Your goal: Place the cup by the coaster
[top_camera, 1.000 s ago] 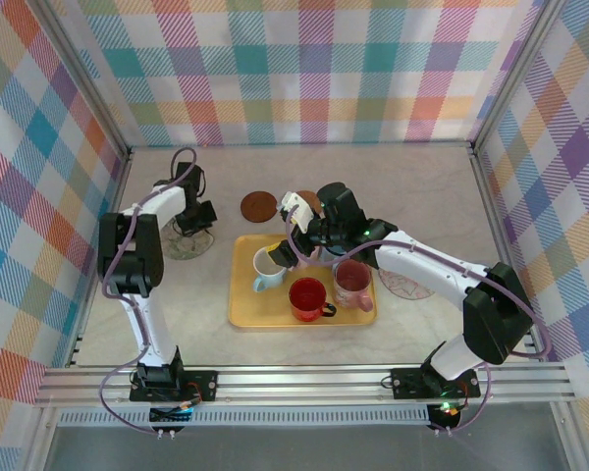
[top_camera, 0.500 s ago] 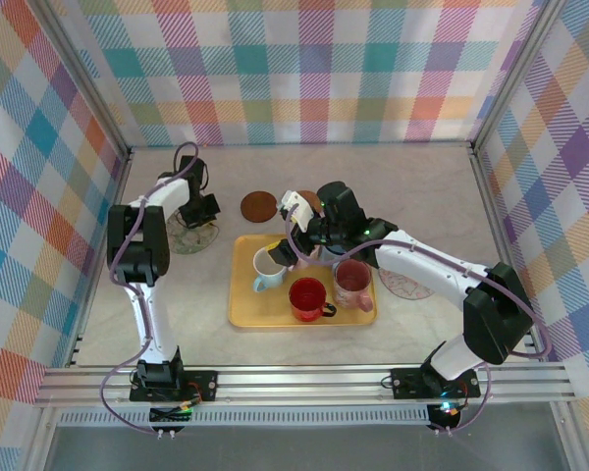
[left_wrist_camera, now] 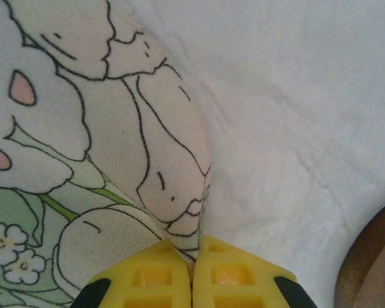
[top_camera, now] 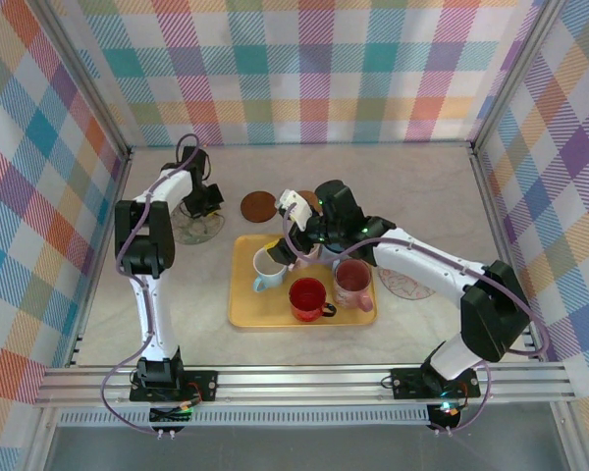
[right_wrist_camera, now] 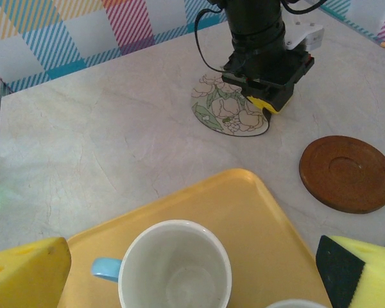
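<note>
My left gripper shifts a little outward with the floral coaster (top_camera: 196,226) next and releases its edge, since clear tabletop lies just outward of the gripper.
A white cup (top_camera: 268,265) with a blue handle (right_wrist_camera: 106,268) stands upright at the back left of the yellow tray (top_camera: 243,312). My right gripper (right_wrist_camera: 187,266) hangs just above it, open, with one yellow finger (right_wrist_camera: 25,269) on each side of the cup (right_wrist_camera: 174,273) and nothing held. Its place in the top view is (top_camera: 287,243). Left of the tray, my left gripper (top_camera: 204,199) is shut on the edge of a floral coaster (top_camera: 196,226). In the left wrist view the yellow fingertips (left_wrist_camera: 157,276) pinch the coaster's rim (left_wrist_camera: 83,160).
A red cup (top_camera: 308,297) and a pink cup (top_camera: 353,283) stand on the tray's front half. A brown coaster (top_camera: 259,206) lies behind the tray, shown as (right_wrist_camera: 348,173), and another patterned coaster (top_camera: 407,285) lies right of the tray. Checked walls enclose the table.
The left arm has swung toward the back wall, dragging the floral coaster a little back and right. The right gripper has stayed over the white cup, still open.
</note>
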